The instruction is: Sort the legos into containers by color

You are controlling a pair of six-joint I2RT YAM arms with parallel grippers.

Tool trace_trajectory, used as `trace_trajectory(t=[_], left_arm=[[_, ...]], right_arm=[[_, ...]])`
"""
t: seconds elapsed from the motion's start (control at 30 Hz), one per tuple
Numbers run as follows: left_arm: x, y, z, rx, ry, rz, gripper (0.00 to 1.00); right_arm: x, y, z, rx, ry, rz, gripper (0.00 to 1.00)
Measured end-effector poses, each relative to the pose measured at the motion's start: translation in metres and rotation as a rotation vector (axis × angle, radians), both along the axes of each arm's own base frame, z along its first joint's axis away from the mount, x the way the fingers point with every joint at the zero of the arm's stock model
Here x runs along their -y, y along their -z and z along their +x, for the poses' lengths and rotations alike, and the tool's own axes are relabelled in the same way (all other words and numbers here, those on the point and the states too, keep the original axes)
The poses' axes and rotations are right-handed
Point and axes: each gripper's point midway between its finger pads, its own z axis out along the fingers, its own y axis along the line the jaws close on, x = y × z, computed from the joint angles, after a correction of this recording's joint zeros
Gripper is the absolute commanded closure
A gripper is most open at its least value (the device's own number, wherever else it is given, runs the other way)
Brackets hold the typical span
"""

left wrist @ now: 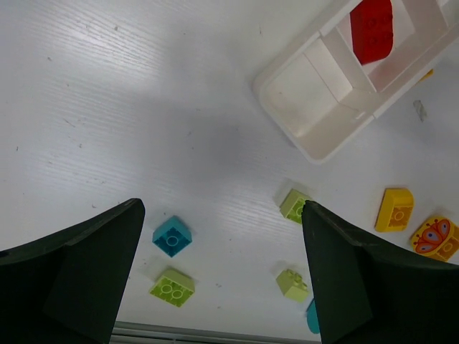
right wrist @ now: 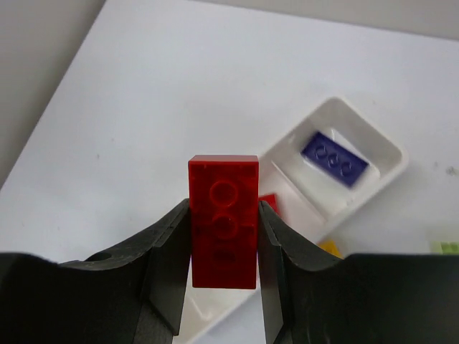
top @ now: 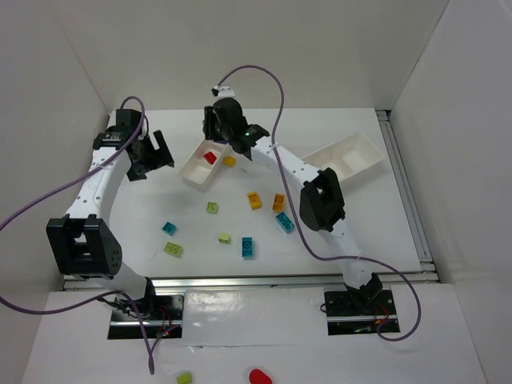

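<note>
I should next lower the brick in my right gripper beside the red one in the white tray's middle section (top: 214,150) (right wrist: 292,203) below and release the brick, because the colors match.
My right gripper (top: 228,132) (right wrist: 224,215) is shut on a red brick (right wrist: 223,175), held upright above the left white tray (top: 192,178) (right wrist: 373,183). That tray holds a red brick (top: 210,158) (right wrist: 270,203) (left wrist: 373,29) and, in the right wrist view, a purple brick (right wrist: 333,159). My left gripper (top: 152,156) (left wrist: 222,287) is open and empty, high above the table left of that tray (left wrist: 323,136). Loose bricks lie on the table: cyan (left wrist: 171,236), lime (left wrist: 172,287) (left wrist: 294,204) (left wrist: 292,284), yellow (left wrist: 396,209), patterned orange (left wrist: 434,239). The second tray (top: 348,160) lies at the right.
More loose bricks show in the top view: a small yellow one (top: 230,161) beside the left tray, cyan ones (top: 249,247) (top: 285,222). A lime brick (top: 184,378) and a red piece (top: 258,375) lie off the table at the front. White walls enclose the table.
</note>
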Motion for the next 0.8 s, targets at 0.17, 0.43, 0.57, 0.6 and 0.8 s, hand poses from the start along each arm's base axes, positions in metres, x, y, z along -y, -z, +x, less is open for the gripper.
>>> trace_trajectory(t=[0.17, 0.43, 0.57, 0.6, 0.8], left_arm=[[0.004, -0.005, -0.005, 0.014, 0.010, -0.022, 0.00], [0.007, -0.004, -0.008, 0.012, 0.016, -0.037, 0.00], [0.007, -0.004, -0.008, 0.012, 0.015, -0.042, 0.00], [0.006, -0.004, -0.008, 0.013, 0.014, -0.042, 0.00], [0.005, -0.004, -0.008, 0.013, 0.010, -0.042, 0.00]], right_arm=[[-0.016, 0.019, 0.024, 0.037, -0.021, 0.033, 0.57], [-0.023, 0.092, 0.030, -0.044, -0.044, -0.020, 0.42], [-0.025, 0.090, 0.031, -0.034, -0.049, -0.015, 0.19], [-0.025, 0.090, 0.031, -0.032, -0.051, -0.016, 0.17], [-0.022, 0.082, 0.031, -0.017, -0.034, -0.036, 0.15]])
